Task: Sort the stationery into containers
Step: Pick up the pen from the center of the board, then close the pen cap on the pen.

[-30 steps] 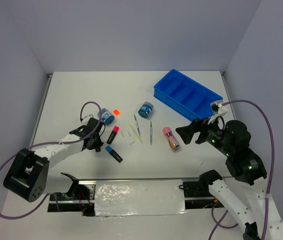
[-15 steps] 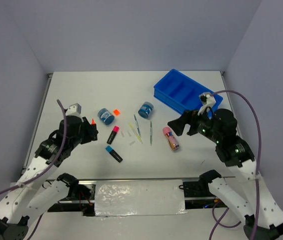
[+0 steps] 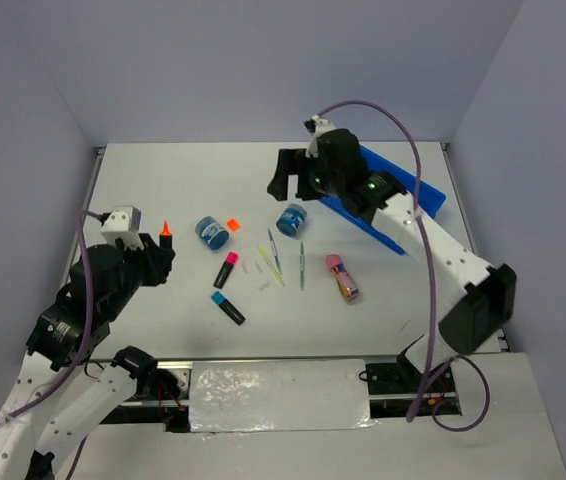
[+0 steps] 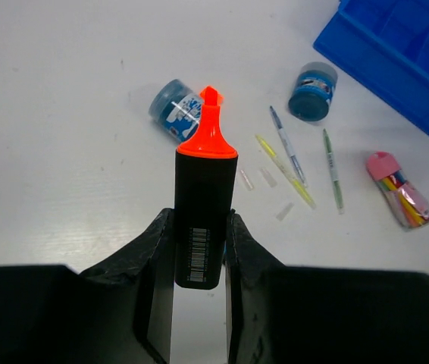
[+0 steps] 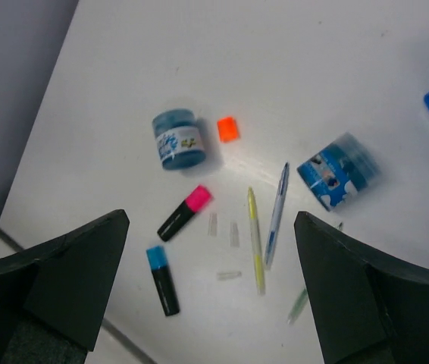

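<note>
I will move my right gripper down and to the left in the top view and close it on the orange cap [image 3: 233,223] [image 5: 228,129], because the tip of the highlighter I hold is bare.
My left gripper [image 4: 199,227] is shut on a black highlighter [image 4: 205,205] with a bare orange tip, held up off the table at the left [image 3: 163,240]. Its orange cap [image 3: 233,223] lies beside a blue tub [image 3: 212,232]. My right gripper [image 3: 285,185] hangs open and empty above the second blue tub [image 3: 292,218]. Below it lie the pink-capped highlighter [image 5: 184,212], the blue-capped highlighter [image 5: 161,279], thin pens [image 5: 255,239] and tiny white pieces [image 5: 233,233]. The pink-gold cylinder [image 3: 342,277] lies further right. The blue tray [image 3: 425,192] is partly hidden behind the right arm.
Grey walls close in the table [image 3: 143,190] at the back and on both sides. The right arm's links [image 3: 443,250] stretch over the table's right part. A purple cable [image 3: 403,130] arcs above the tray.
My left arm has lifted the orange highlighter off the table and drawn back to the left. My right arm has swung from the near right to above the far tub, still open.
</note>
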Controlling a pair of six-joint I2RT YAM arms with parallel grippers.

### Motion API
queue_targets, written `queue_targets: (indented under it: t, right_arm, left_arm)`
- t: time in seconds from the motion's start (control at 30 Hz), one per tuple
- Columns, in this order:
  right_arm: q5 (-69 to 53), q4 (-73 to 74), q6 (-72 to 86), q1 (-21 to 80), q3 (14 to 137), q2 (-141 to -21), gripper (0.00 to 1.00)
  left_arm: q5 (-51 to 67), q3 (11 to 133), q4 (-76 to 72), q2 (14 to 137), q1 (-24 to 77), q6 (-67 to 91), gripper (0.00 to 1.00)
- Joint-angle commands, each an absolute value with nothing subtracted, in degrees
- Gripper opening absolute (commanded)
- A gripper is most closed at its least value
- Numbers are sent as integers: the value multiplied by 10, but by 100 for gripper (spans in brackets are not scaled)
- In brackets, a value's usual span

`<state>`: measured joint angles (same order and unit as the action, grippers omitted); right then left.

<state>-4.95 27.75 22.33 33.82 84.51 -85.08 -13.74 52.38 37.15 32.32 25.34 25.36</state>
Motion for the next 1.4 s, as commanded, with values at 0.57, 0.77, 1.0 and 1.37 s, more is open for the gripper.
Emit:
queue_targets:
  t: [0.57, 0.77, 1.0, 1.37]
  right_arm:
    - [-48, 353, 132, 378, 1301, -1333, 62]
    - [-50, 321, 130, 394, 1260, -1340, 64]
    - [-54, 304, 145, 410, 1255, -1368, 64]
    - [-47, 305, 141, 416, 1269, -1398, 63]
  left_arm:
    - [-141, 515, 329, 296, 257, 224, 0]
    - [-138, 516, 328, 301, 257, 223, 0]
    - [-139, 516, 330, 303, 257, 223, 0]
    - [-144, 517, 333, 302, 257, 224, 0]
